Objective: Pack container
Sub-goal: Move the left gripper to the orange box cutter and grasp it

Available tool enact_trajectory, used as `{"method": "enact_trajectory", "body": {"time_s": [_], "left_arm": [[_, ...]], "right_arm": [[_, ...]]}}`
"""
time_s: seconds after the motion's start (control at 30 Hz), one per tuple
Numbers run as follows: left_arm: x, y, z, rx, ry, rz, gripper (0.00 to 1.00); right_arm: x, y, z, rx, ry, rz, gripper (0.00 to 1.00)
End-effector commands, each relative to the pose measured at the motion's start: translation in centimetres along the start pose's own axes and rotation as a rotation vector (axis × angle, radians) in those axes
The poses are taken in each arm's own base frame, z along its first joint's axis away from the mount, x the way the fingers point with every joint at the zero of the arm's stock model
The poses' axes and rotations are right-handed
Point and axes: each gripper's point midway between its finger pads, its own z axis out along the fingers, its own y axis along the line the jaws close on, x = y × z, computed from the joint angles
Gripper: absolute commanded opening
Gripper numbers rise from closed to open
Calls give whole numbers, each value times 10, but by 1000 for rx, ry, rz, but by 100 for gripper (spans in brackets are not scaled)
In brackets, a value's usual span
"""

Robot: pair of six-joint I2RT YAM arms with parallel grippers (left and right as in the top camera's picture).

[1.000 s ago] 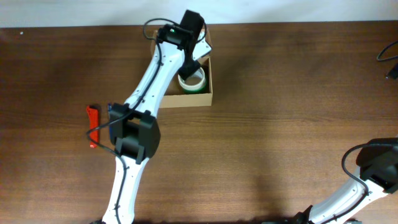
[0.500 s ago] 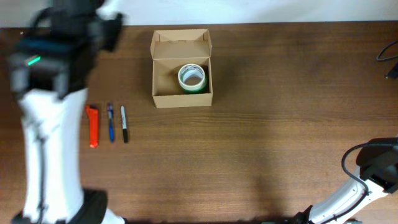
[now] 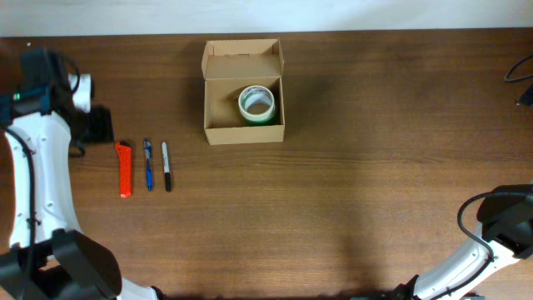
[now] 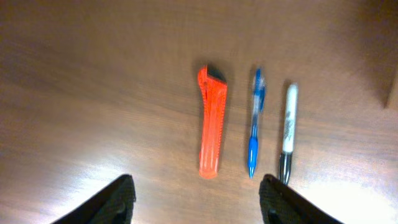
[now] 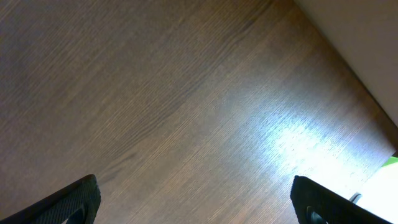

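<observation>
The orange box cutter (image 3: 124, 169) lies lengthwise in line with the gap between my open fingers. I need to lower my left gripper around its orange body next.
The tan cardboard container (image 3: 218, 112) stands open at the table's far middle, its flap lid up, with a green-and-white tape roll (image 3: 256, 104) inside. An orange box cutter (image 3: 124, 169), a blue pen (image 3: 148, 164) and a black marker (image 3: 166, 166) lie in a row left of it; they also show in the left wrist view, cutter (image 4: 211, 121), pen (image 4: 255, 124), marker (image 4: 286, 134). My left gripper (image 4: 198, 199) is open and empty, hovering left of the cutter (image 3: 98, 125). My right gripper (image 5: 199, 202) is open over bare wood.
The right arm's base (image 3: 500, 221) sits at the table's near right corner. A black cable (image 3: 520, 75) lies at the far right edge. The wooden table (image 3: 375, 150) ends at a pale strip along the far side.
My left arm has drawn back from the container, where it reached in over the tape roll, swinging far left to hover beside the orange cutter. The tape roll stays in the box.
</observation>
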Motion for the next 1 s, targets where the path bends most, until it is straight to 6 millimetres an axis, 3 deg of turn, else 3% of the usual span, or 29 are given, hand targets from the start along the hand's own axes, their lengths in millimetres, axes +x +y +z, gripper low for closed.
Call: {"method": "enact_trajectory", "body": {"time_s": [0.0, 0.13, 0.5, 0.77, 0.97], "left_arm": [[22, -12, 31, 141, 60, -60, 65], [40, -20, 66, 200, 159, -49, 65], [58, -17, 130, 152, 308, -31, 63], [60, -12, 152, 124, 323, -9, 62], [59, -8, 160, 105, 323, 28, 55]], "right_arm": [[0, -2, -4, 10, -12, 0, 99], [0, -2, -4, 10, -12, 0, 99], [0, -2, -4, 10, -12, 0, 99], [0, -2, -4, 10, -13, 1, 99], [0, -2, -4, 10, -13, 1, 99]]}}
